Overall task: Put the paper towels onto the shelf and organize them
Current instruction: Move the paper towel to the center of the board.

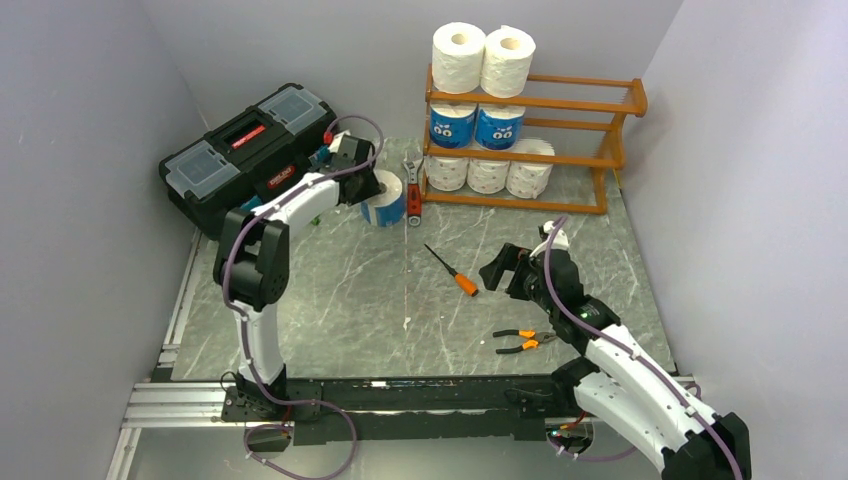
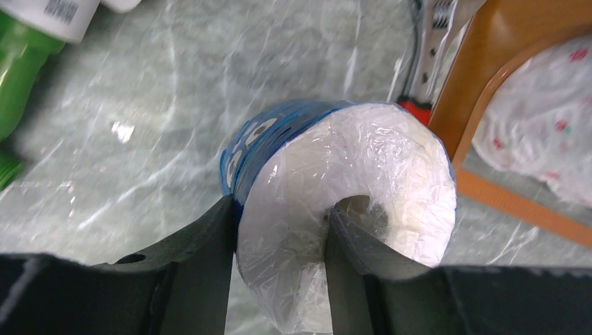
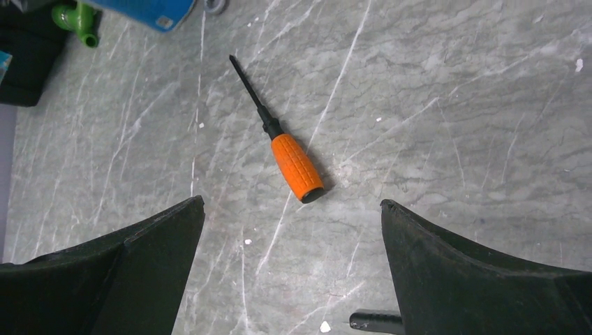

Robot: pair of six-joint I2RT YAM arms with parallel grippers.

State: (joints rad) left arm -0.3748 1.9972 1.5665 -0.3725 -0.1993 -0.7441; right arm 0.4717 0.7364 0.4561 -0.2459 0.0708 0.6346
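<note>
I will draw the roll back with my left gripper, to its right in the top view, and release it on the clear tabletop by the screwdriver.
My left gripper (image 1: 365,187) is shut on a blue-wrapped paper towel roll (image 1: 386,200), holding it above the table just left of the shelf (image 1: 580,104). In the left wrist view one finger sits in the roll's hollow core and the other on its outer side (image 2: 280,209); the roll (image 2: 363,167) lies next to the shelf's wooden end (image 2: 502,42). The shelf holds two white rolls on top (image 1: 458,55), two blue rolls in the middle tier (image 1: 475,126) and three white rolls on the bottom tier (image 1: 488,175). My right gripper (image 1: 503,270) is open and empty above the table (image 3: 292,204).
A black toolbox (image 1: 245,150) stands at the back left. A red-handled wrench (image 1: 412,185) lies between the held roll and the shelf. An orange screwdriver (image 1: 452,272) (image 3: 290,162) and pliers (image 1: 520,342) lie near my right gripper. A green bottle (image 2: 17,84) lies left of the roll.
</note>
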